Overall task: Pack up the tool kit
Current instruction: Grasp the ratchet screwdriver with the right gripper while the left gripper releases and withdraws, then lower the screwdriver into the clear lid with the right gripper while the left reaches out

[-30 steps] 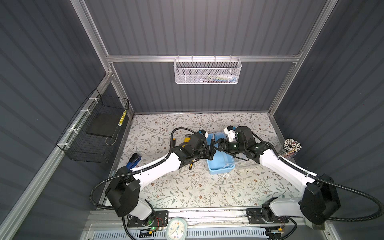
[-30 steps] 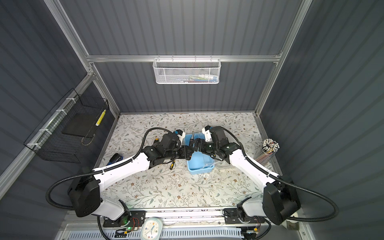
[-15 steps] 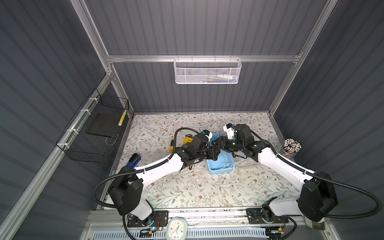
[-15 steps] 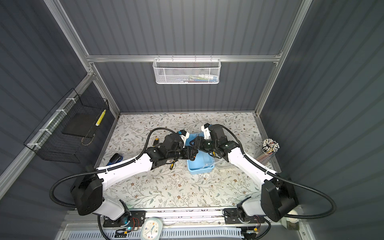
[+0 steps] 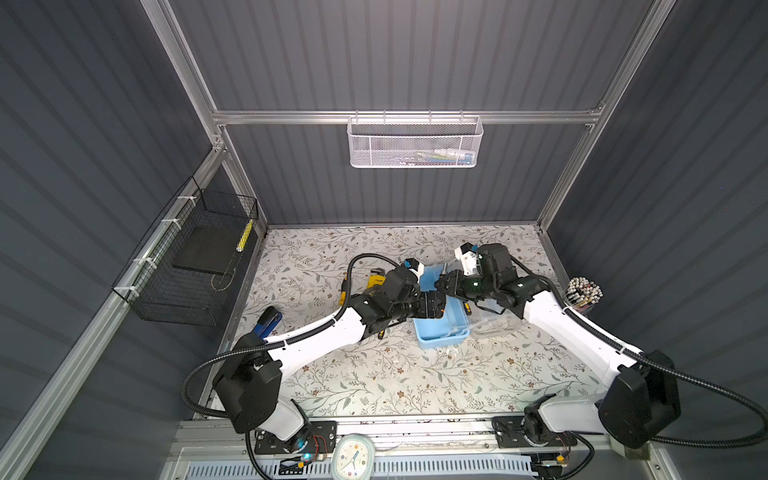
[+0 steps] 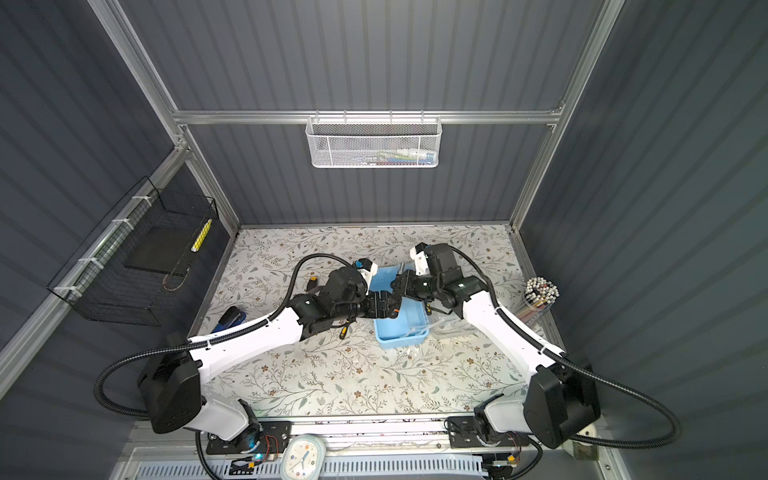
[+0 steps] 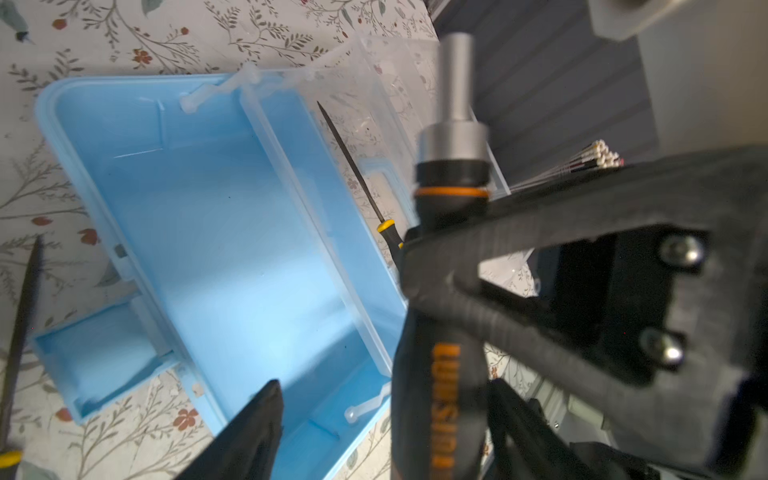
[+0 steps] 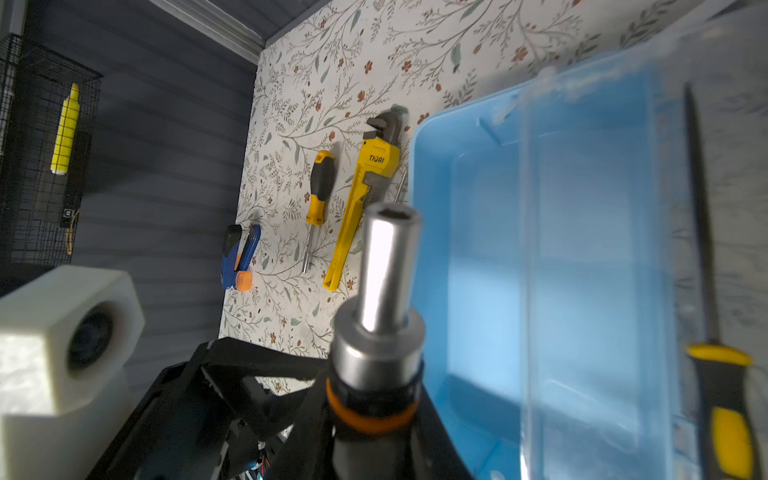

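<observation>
The black-orange screwdriver should next move with my right gripper toward the pencil cup, past the file, then go down and be released on the clear lid (image 5: 494, 320) (image 8: 737, 200), which is bare there.
The tool kit (image 5: 440, 330) (image 6: 401, 330) is a light-blue case lying open on the floral mat, its tray (image 7: 208, 228) (image 8: 582, 249) bare and its clear lid (image 5: 494, 320) folded out. Above it a black-orange screwdriver (image 7: 451, 166) (image 8: 382, 332) with a silver socket tip is held in the air. My right gripper (image 5: 442, 286) (image 8: 374, 432) is shut on its handle below the orange ring. My left gripper (image 5: 438, 307) (image 7: 385, 384) is open, its jaws spread on either side of the handle's lower end. A thin file (image 7: 353, 162) lies on the lid.
A yellow pipe wrench (image 8: 365, 187), a yellow-black screwdriver (image 8: 320, 183) and blue pliers (image 5: 268, 322) lie on the mat left of the case. A white mesh basket (image 5: 413, 143) hangs on the back wall, a black wire basket (image 5: 187, 266) on the left wall. A pencil cup (image 5: 584, 293) stands at the right.
The left jaws have opened off the screwdriver while the right jaws have closed on it. Both grippers stay together over the case.
</observation>
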`<act>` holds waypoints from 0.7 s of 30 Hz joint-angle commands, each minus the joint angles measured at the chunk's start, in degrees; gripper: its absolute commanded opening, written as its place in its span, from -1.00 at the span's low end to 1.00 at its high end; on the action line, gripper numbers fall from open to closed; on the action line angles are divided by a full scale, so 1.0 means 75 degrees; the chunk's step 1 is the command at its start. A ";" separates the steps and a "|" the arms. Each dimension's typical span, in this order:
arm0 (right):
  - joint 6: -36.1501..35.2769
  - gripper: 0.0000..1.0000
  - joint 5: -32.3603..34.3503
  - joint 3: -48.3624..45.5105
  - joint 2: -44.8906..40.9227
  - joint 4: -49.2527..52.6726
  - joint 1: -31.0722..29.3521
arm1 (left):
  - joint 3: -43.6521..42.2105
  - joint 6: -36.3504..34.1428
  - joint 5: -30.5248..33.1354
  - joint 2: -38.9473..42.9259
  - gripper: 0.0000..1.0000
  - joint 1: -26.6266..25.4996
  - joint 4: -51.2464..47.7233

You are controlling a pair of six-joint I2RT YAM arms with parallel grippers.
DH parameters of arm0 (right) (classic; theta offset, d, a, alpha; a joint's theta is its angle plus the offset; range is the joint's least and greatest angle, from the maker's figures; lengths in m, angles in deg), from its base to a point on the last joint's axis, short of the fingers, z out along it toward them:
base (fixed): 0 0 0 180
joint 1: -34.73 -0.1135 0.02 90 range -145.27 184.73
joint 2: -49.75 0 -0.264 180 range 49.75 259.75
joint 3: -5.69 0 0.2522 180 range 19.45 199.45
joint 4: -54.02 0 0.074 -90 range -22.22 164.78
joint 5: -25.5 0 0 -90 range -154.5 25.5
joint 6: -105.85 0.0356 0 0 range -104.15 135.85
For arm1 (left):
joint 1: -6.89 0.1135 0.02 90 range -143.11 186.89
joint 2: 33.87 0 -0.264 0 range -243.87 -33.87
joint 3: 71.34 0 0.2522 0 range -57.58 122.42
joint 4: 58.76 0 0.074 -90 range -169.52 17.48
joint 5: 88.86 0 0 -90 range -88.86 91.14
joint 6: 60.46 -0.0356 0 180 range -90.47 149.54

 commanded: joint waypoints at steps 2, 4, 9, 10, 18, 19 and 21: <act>-0.1423 -0.86 0.1089 0.1029 -0.0472 0.1759 0.0702 | -0.0024 -0.0402 0.1231 0.0730 0.85 0.0146 -0.1380; -0.1904 -0.87 0.1434 0.1358 -0.0469 0.2361 0.1008 | -0.0192 -0.0373 0.1175 0.0825 0.85 0.0429 -0.1733; -0.3222 -0.89 0.3051 0.2371 0.0289 0.3811 0.1103 | -0.0707 -0.0269 0.1203 0.0740 0.83 0.1428 -0.2656; -0.3375 -0.89 0.3139 0.2558 0.0557 0.4035 0.1104 | -0.0741 -0.0371 0.1299 0.0654 0.82 0.1547 -0.2874; -0.3976 -0.89 0.3716 0.2813 0.1433 0.4214 0.1016 | -0.0772 -0.0812 0.1884 0.0240 0.73 0.1612 -0.3483; -0.4059 -0.89 0.3824 0.2816 0.1536 0.4236 0.0990 | -0.0791 -0.0828 0.1803 0.0195 0.71 0.1618 -0.3413; -0.4193 -0.90 0.3946 0.2823 0.1705 0.4237 0.0975 | -0.0807 -0.0849 0.1642 0.0095 0.68 0.1625 -0.3327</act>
